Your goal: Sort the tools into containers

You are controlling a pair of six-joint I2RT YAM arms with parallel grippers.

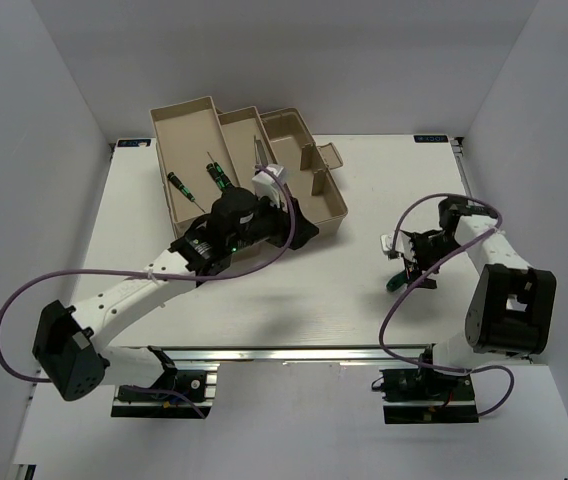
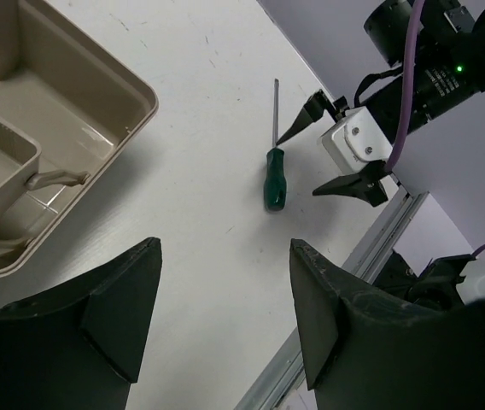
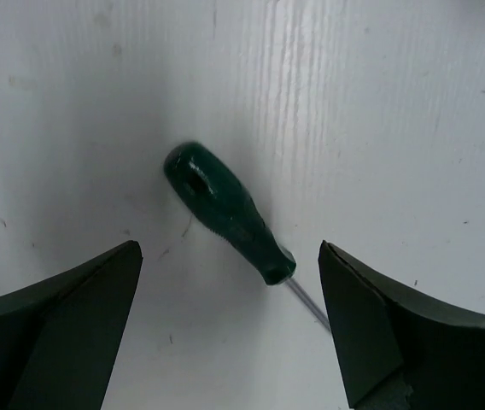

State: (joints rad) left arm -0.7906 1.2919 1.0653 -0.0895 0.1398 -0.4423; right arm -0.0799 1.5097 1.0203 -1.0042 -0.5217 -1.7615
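The screwdriver's green handle lies at an angle below the open fingers, so my right gripper should turn slightly and go down around the handle's stem end [image 1: 402, 275] [image 3: 262, 251] to close.
A green-handled screwdriver [image 3: 225, 212] lies flat on the white table, right of the toolbox, with its thin shaft running out from the handle. My right gripper [image 3: 229, 248] hangs just over it, open wide, one finger on each side and neither touching. From above, the same screwdriver [image 1: 398, 284] shows under the right gripper [image 1: 407, 264]. My left gripper [image 2: 225, 256] is open and empty over bare table beside the beige toolbox [image 2: 97, 94]. The left wrist view also catches the screwdriver [image 2: 274, 178] and the right gripper [image 2: 300, 164]. Two green-handled screwdrivers [image 1: 177, 183] [image 1: 219, 176] lie in the toolbox trays [image 1: 189, 135].
The unfolded toolbox takes up the far middle of the table, and my left gripper [image 1: 304, 228] sits at its near right corner. A metal rail [image 1: 294, 352] runs along the near table edge. Purple cables loop off both arms. White walls close in three sides.
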